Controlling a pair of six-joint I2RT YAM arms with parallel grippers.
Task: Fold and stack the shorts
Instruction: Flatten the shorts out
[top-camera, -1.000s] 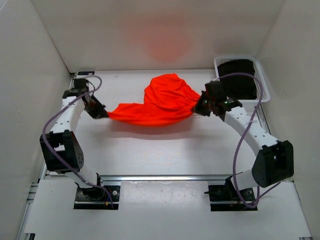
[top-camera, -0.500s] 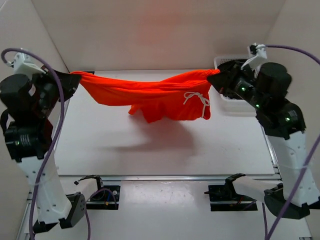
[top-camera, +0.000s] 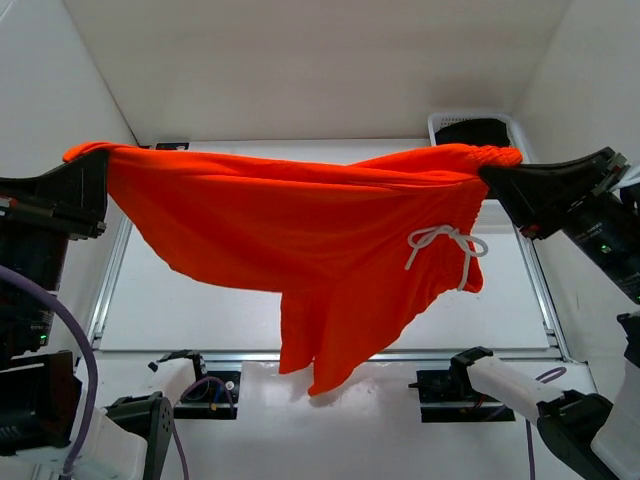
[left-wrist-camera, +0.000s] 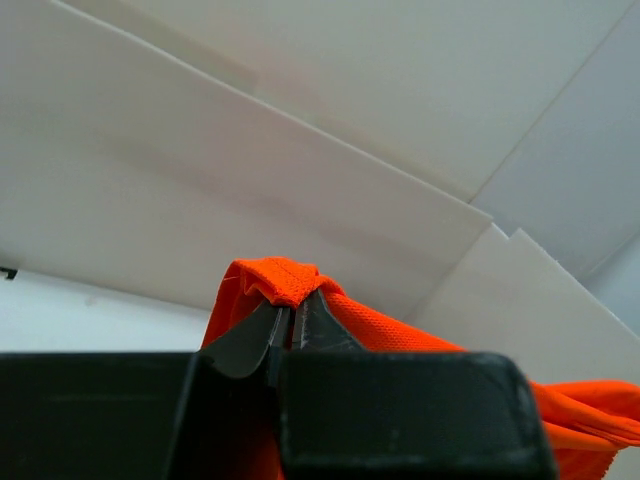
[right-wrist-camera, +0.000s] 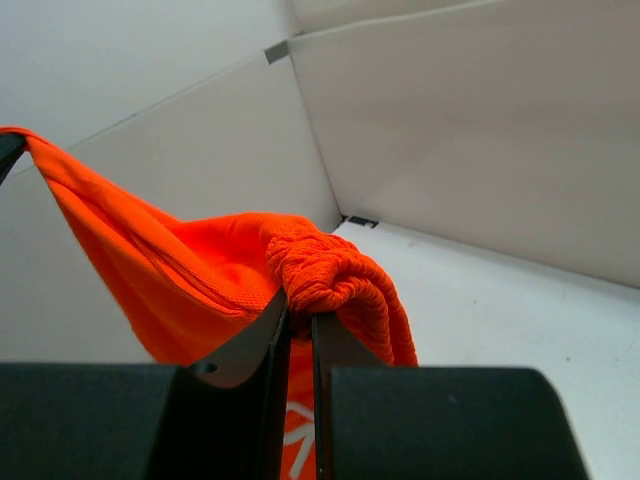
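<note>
I need to move my left gripper down and outward to the far part of the table and let go of the corner of the shorts, because the shorts (top-camera: 300, 240) still hang stretched above it.
The bright orange-red shorts (top-camera: 300, 240) hang stretched between my two grippers, high above the table. A white drawstring (top-camera: 440, 245) dangles near the right end. My left gripper (top-camera: 95, 160) is shut on the shorts' left corner; in the left wrist view the fabric (left-wrist-camera: 285, 280) bunches over the closed tips of the left gripper (left-wrist-camera: 293, 312). My right gripper (top-camera: 495, 170) is shut on the gathered elastic waistband (right-wrist-camera: 330, 275); in the right wrist view the right gripper (right-wrist-camera: 299, 315) pinches it from below. One leg hangs down toward the table's front edge.
A white basket (top-camera: 478, 128) with dark contents stands at the back right corner of the table (top-camera: 200, 310). White walls enclose the left, back and right sides. The arm bases sit on a rail along the front edge.
Both arms rose much higher toward the camera, lifting the shorts off the table. The shorts have spread out wide between the grippers and now hang open, with the drawstring showing.
</note>
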